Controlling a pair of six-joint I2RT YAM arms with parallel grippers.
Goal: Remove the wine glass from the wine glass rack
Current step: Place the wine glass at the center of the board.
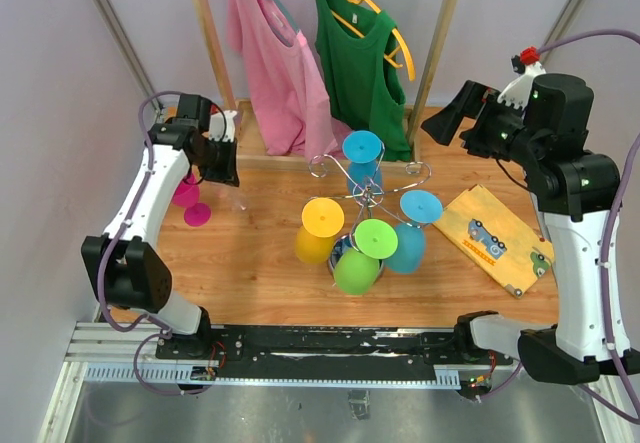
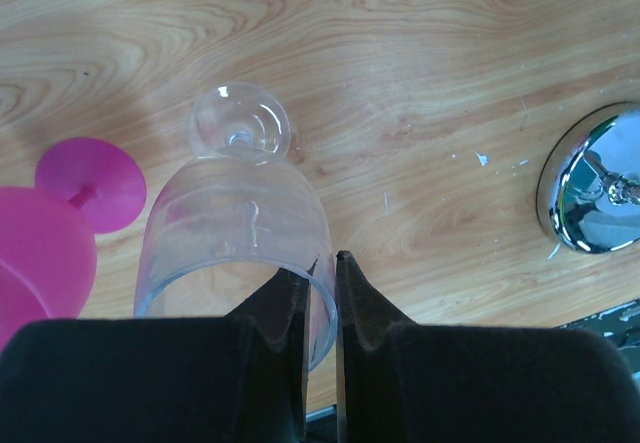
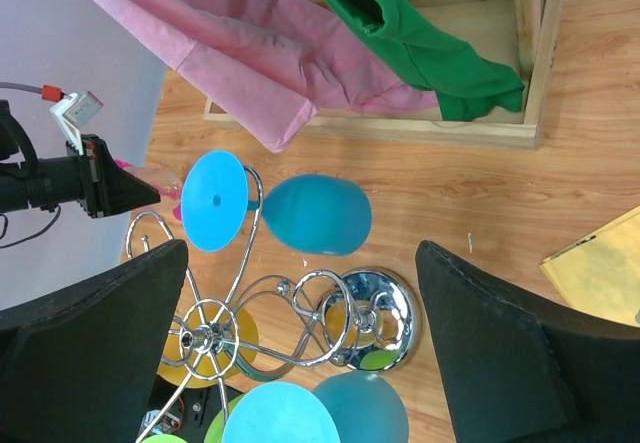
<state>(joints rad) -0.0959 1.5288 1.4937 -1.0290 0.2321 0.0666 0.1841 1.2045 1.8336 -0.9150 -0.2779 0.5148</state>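
The upright clear glass needs to go down foot-first next, onto the bare tabletop (image 1: pixel 237 212) (image 2: pixel 236 125) beside the pink wine glass, as that tabletop is below. My left gripper needs to lower it there and let go of the clear glass's rim.
My left gripper (image 2: pixel 322 258) is shut on the rim of a clear wine glass (image 2: pixel 235 213), one finger inside the bowl and one outside. The glass hangs upright with its foot close to the wooden table; I cannot tell if it touches. In the top view that gripper (image 1: pixel 224 168) is left of the chrome wine glass rack (image 1: pixel 372 191), well apart from it. The rack (image 3: pixel 300 313) carries blue, yellow, green and teal glasses. My right gripper (image 3: pixel 300 253) is open and empty, high above the rack, and shows at the right of the top view (image 1: pixel 452 123).
A pink wine glass (image 1: pixel 190 198) stands on the table just left of the clear one, also in the left wrist view (image 2: pixel 40 253). The wooden clothes rail (image 1: pixel 215 53) with a pink shirt and a green top stands behind. A folded yellow cloth (image 1: pixel 495 238) lies at the right.
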